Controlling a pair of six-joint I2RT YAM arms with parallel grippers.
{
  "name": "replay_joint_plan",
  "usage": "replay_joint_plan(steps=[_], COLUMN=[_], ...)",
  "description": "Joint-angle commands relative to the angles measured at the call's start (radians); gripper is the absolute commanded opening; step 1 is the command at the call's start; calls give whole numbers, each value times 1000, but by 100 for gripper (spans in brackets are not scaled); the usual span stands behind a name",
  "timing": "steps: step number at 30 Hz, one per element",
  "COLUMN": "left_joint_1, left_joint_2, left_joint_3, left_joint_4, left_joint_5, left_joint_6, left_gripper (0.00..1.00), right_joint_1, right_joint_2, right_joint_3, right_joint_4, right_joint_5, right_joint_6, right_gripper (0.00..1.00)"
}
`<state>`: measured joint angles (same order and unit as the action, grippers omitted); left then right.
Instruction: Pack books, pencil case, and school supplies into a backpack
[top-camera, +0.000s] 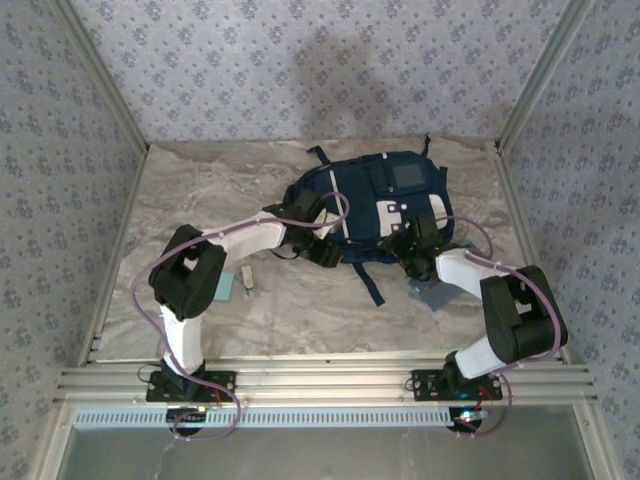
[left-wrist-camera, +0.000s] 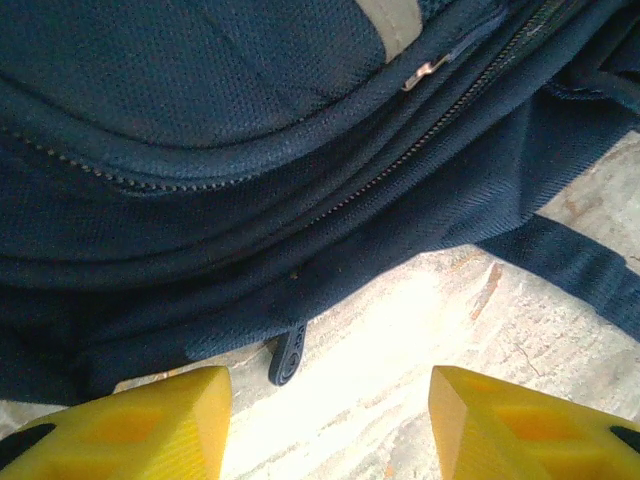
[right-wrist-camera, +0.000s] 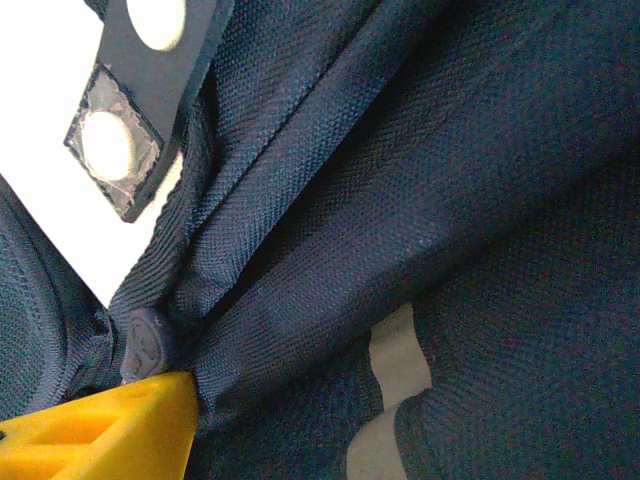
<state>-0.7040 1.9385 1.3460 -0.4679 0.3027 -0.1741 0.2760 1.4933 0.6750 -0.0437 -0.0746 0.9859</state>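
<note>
The dark zipper pull (left-wrist-camera: 286, 356) is below and just beyond my gripper's fingers. My left gripper should next move down toward the backpack's near edge and close on the zipper pull.
The navy backpack (top-camera: 370, 200) lies flat at the back middle of the table, its white stripes and grey patch facing up. My left gripper (top-camera: 322, 250) (left-wrist-camera: 330, 390) is at its near left edge, open, with bare table between the yellow fingers. A dark zipper pull (left-wrist-camera: 286, 356) lies just beyond them, untouched. My right gripper (top-camera: 408, 255) is at the pack's near right side. Its one visible yellow finger (right-wrist-camera: 110, 430) presses into a bunched fold of backpack fabric (right-wrist-camera: 400, 200) that covers the other finger. A light-blue pad (top-camera: 228, 284) and a tiny beige block (top-camera: 247, 281) lie by my left arm. The books are out of view.
A flat grey-blue thing (top-camera: 436, 294) pokes out under my right forearm; it is too small to tell whether it is the pencil case. A dark strap (top-camera: 372, 285) trails toward the front. Patterned walls close in the table (top-camera: 300, 320) on three sides.
</note>
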Motion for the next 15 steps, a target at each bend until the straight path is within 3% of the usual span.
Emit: replay_joint_plan(steps=[1,15], left_joint_1=[-18,-83], left_joint_2=[45,141], left_joint_3=[46,76], left_joint_4=[-4,-87], left_joint_5=[-1,-221], left_joint_6=[8,-15], left_gripper=[52,39], right_joint_1=[-8,-7], right_joint_2=[9,6], right_joint_3=[20,9], right_joint_4=[22,40], right_joint_5=[-5,-10], right_joint_6=[-13,3], right_gripper=[70,70])
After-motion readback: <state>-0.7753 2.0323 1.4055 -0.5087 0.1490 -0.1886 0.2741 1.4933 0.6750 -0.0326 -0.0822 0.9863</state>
